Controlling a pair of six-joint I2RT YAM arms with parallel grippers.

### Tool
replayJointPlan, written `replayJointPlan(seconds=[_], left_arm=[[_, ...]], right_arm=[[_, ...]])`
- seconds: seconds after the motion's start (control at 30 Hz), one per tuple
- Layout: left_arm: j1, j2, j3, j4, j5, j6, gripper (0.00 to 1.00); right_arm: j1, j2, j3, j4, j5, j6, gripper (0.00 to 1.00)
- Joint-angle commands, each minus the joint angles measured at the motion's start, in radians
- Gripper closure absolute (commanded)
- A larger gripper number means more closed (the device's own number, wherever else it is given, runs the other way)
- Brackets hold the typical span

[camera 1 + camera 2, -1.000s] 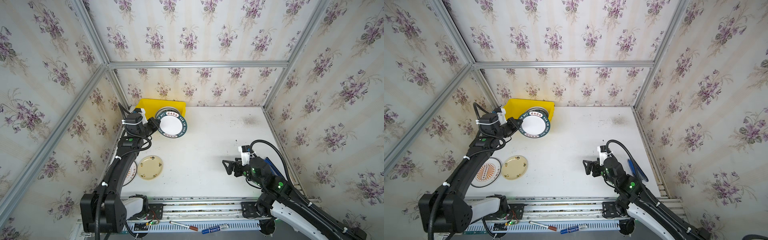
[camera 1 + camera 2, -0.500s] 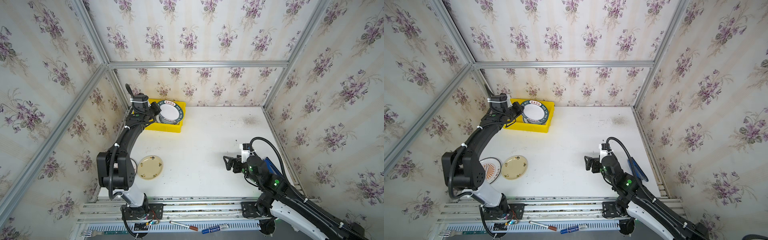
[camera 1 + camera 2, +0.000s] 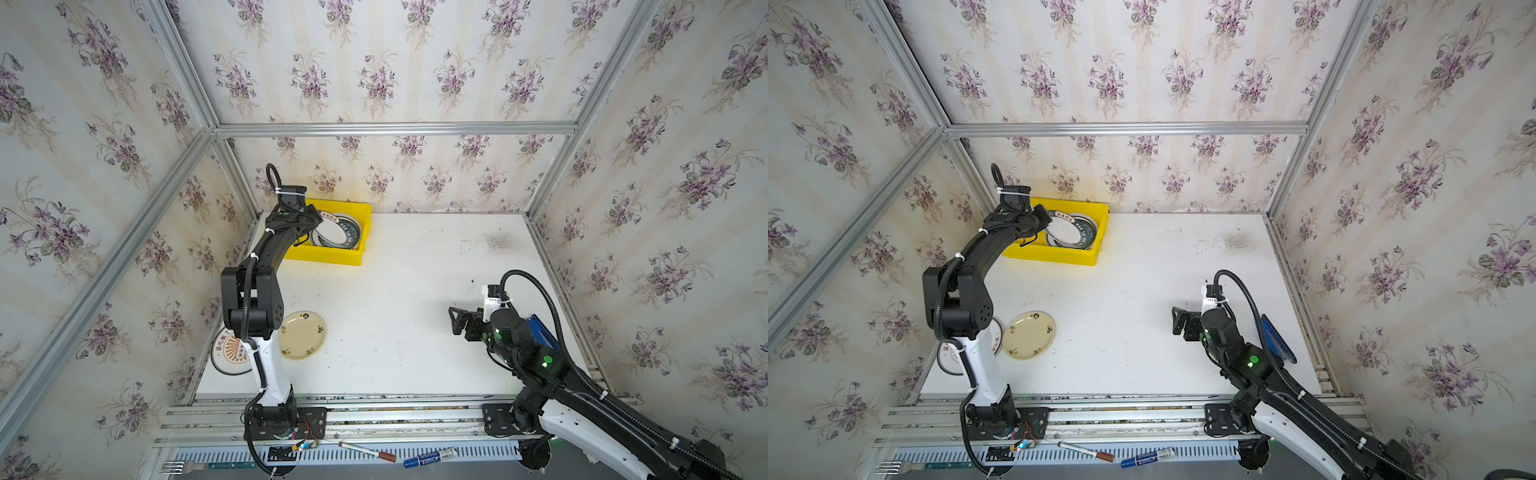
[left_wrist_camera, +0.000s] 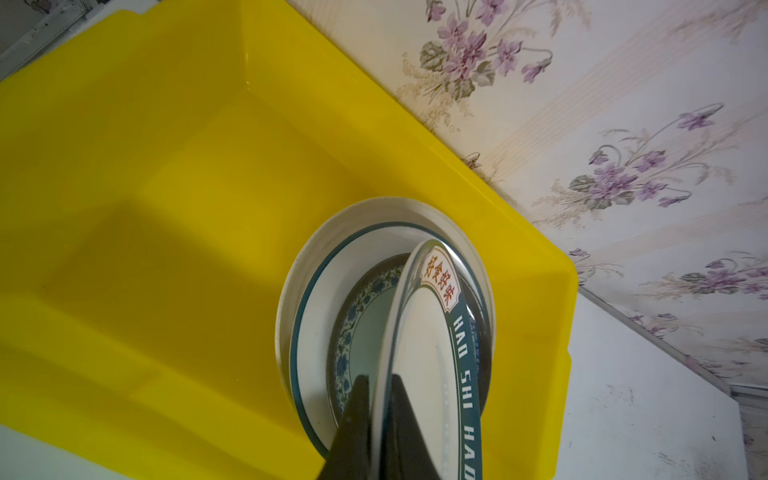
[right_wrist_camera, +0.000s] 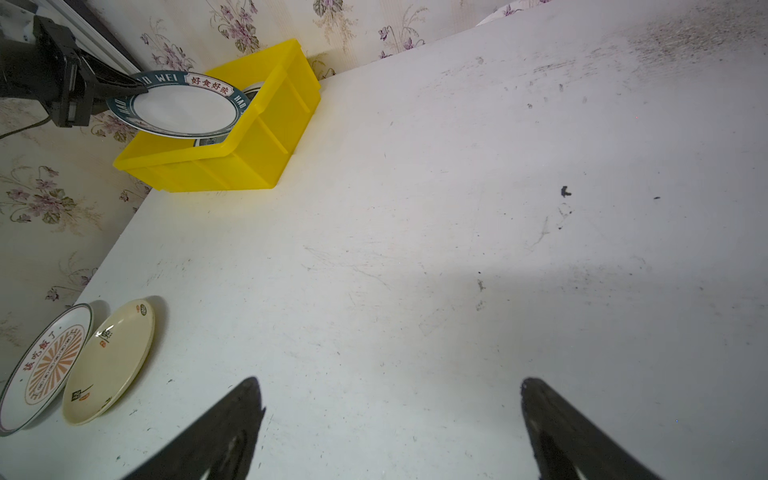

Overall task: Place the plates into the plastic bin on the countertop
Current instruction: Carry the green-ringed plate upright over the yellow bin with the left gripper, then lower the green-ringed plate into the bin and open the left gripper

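Next, I will move my left gripper across toward the plate stack in the yellow bin and let go of the white plate's rim, because the tilted plate already hangs over that stack.
The yellow plastic bin (image 3: 324,255) (image 3: 1050,253) stands at the back left of the white countertop (image 3: 415,270). My left gripper (image 4: 379,376) (image 3: 313,220) is shut on the rim of a white plate with a dark green lettered rim (image 4: 428,353) (image 5: 183,108), held tilted over the bin. Beneath it in the bin (image 4: 166,208) lies a stack with a green-rimmed plate (image 4: 316,324) and a teal patterned plate (image 4: 357,316). A cream plate (image 3: 302,334) (image 5: 110,361) and an orange sunburst plate (image 5: 41,365) lie at the front left. My right gripper (image 5: 390,386) (image 3: 453,320) hangs open over bare countertop.
A blue flat thing (image 3: 540,332) lies at the right edge, partly hidden behind my right arm. Wallpapered walls close in the back and both sides. A blue marker (image 3: 430,457), a pen and a fork (image 3: 183,467) lie on the front rail below the countertop.
My left gripper carried the green-rimmed plate from in front of the bin to over it and tilted it down toward the stack. The right gripper has barely shifted.
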Motion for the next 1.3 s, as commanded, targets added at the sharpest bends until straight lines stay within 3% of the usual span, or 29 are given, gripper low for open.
replayJointPlan(seconds=[0.0,0.13,0.2,0.6,0.63,0.67,0.87,1.27], left_arm=[[-0.005,0.034,0.051,-0.037,-0.040,0.047,1.00],[-0.008,0.079,0.107,-0.069,-0.050,0.079,1.00],[-0.014,0.097,0.134,-0.085,-0.050,0.101,0.95],[-0.081,0.080,0.163,-0.125,-0.042,0.235,0.27],[-0.085,0.069,0.160,-0.130,-0.045,0.237,0.05],[-0.091,0.057,0.158,-0.139,-0.056,0.241,0.00],[-0.108,-0.002,0.119,-0.193,-0.094,0.236,0.00],[-0.185,-0.177,-0.039,-0.198,-0.158,0.239,0.00]], right_arm=[[-0.009,0.022,0.010,0.063,-0.006,0.006,0.01],[-0.021,0.070,0.021,0.081,-0.027,0.005,0.01],[-0.026,0.091,0.029,0.085,-0.036,0.004,0.01],[-0.063,0.079,0.073,0.021,-0.096,0.001,0.01],[-0.066,0.069,0.081,0.006,-0.105,0.001,0.01],[-0.070,0.056,0.089,-0.013,-0.113,0.001,0.01],[-0.091,-0.002,0.158,-0.181,-0.122,0.010,0.01],[-0.097,-0.014,0.182,-0.255,-0.169,-0.046,0.01]])
